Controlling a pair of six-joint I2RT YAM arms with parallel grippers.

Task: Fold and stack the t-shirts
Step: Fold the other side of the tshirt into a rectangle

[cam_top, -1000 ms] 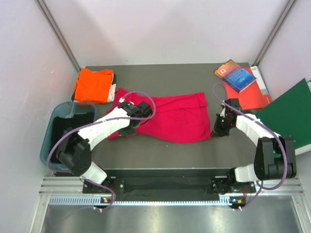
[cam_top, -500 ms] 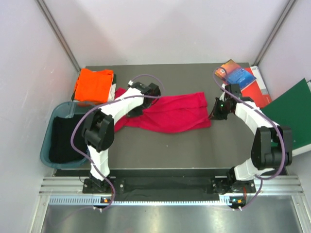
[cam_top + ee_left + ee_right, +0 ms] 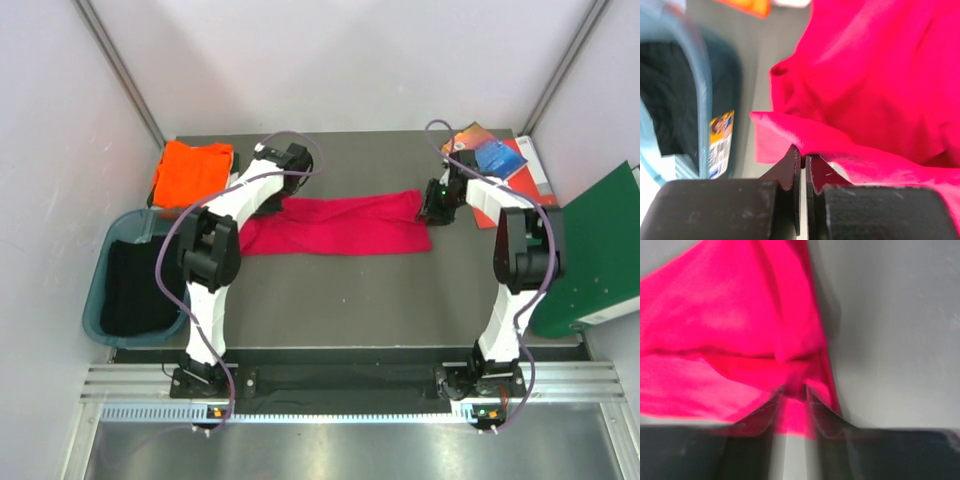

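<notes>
I should next pull my left gripper outward with the fold, over the rumpled cloth by the folded t-shirt's far edge, and let go of it there, because this end of the t-shirt is uneven.
The crimson-red t-shirt lies folded into a long narrow band across the middle of the table. My left gripper is at its far left corner, and in the left wrist view this gripper is shut on a fold of the red cloth. At the band's right end sits my right gripper. Seen from the right wrist, its jaws stand apart, open, with red cloth still lying between them. The orange t-shirt rests folded at the far left.
A blue bin holding black cloth stands at the left edge, also seen in the left wrist view. Books lie at the far right. A large green binder leans at the right.
Both arms swung away from me, carrying the shirt's near edge over to fold it into a narrower band. The right jaws have parted; the left stays shut.
</notes>
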